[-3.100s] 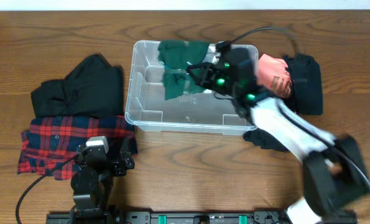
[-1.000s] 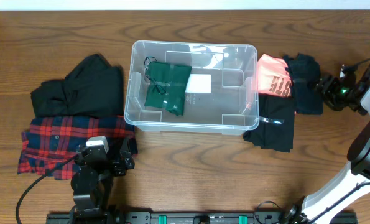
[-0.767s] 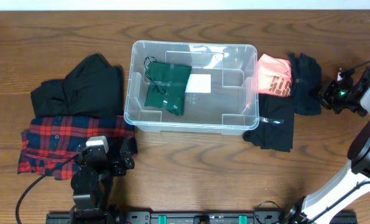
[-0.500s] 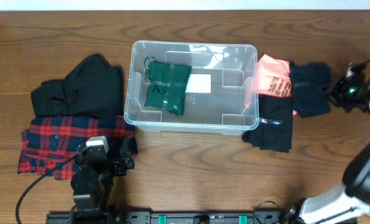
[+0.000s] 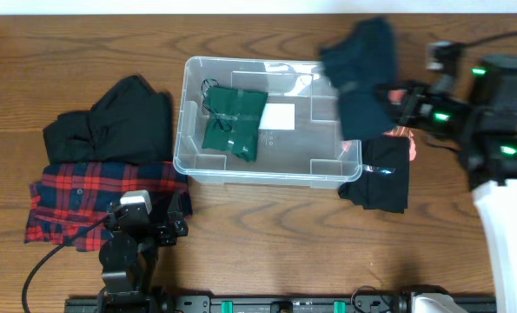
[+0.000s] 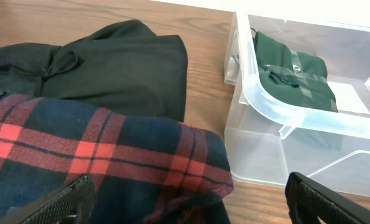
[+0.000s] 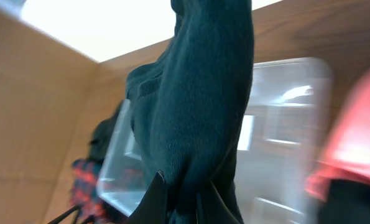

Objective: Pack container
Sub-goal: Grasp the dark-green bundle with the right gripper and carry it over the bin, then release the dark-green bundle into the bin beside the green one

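Observation:
My right gripper moves to the left in the overhead view, then down into the container next, since space is free beside the dark green garment.
The clear plastic container [image 5: 191, 148] stands mid-table with a folded dark green garment [image 5: 234, 122] and a white label [image 5: 277, 116] inside. It also shows in the left wrist view [image 6: 265, 106] and the right wrist view [image 7: 284, 124]. My right gripper [image 5: 395, 100] is shut on a dark teal garment [image 5: 362, 74] and holds it in the air over the container's right end; the cloth hangs between the jaws [image 7: 188, 193]. My left gripper [image 5: 145, 228] is open and empty near the front edge, over the red plaid shirt [image 6: 79, 155].
A black garment [image 5: 123, 117] and a red plaid shirt [image 5: 84, 200] lie left of the container. A pink garment [image 5: 406, 130] and a black garment [image 5: 380, 183] lie right of it.
My right gripper took hold of the dark teal garment at the far right, lifted it and carried it left over the container's right end. The left arm has not moved.

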You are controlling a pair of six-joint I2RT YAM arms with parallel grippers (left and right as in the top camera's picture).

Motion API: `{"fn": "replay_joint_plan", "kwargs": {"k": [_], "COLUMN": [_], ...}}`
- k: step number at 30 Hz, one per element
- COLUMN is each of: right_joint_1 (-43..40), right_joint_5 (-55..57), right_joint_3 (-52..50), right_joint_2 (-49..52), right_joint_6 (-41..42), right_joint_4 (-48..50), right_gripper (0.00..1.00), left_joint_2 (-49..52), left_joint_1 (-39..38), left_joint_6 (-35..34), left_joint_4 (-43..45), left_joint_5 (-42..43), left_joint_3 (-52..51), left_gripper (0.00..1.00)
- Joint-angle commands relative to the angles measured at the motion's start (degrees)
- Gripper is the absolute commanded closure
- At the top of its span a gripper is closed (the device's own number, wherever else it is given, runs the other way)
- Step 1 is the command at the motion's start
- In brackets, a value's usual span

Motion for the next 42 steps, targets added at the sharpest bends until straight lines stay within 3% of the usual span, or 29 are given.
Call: {"fn": "replay_joint_plan", "kwargs": {"k": [1,9,17,24,25,29,33,39,42], "right_joint_1": [8.4,18.6,24.0,24.5,24.4,23.5,21.2,16.7,13.8], "right_joint_5": [4.0,8.5,10.2,21.6,22.9,23.9,25.8,25.7,24.6], "right_joint_3": [-0.2,-0.2,-0.2,-0.2,-0.2,-0.2,-0.2,-0.2,-0.2], "right_joint_2": [3.7,17.3,31.5,35.2,35.2,34.9,32.2,22.2,14.7], "right_joint_6": [10.6,31.2,42.4,35.4,33.7,24.4,20.3,12.1,7.5], "right_joint_4": [4.2,18.5,28.0,18.3,17.2,16.3,13.2,8.5,5.4], "right_gripper": [0.99,0.99,0.99,0.98,0.94,0.59,0.50,0.50,0.40], "left_joint_2": [-0.4,-0.4,-0.4,-0.4,-0.4,-0.4,-0.4,-0.4,-0.4], "left_joint_1": [-0.2,-0.2,-0.2,-0.2,-0.2,-0.2,-0.2,-0.2,-0.2], "left_joint_6": [-0.5,-0.5,-0.5,-0.5,-0.5,-0.5,-0.5,-0.5,-0.5], "left_joint_4": [0.0,0.0,0.0,0.0,0.0,0.0,0.0,0.0,0.0], "left_joint_5": [0.4,0.4,0.4,0.4,0.4,0.4,0.4,0.4,0.4], "left_joint_3": [-1.0,-1.0,-1.0,-1.0,-1.0,-1.0,-1.0,-1.0,-1.0], "left_gripper": [0.02,0.02,0.02,0.02,0.02,0.02,0.02,0.02,0.02]}}
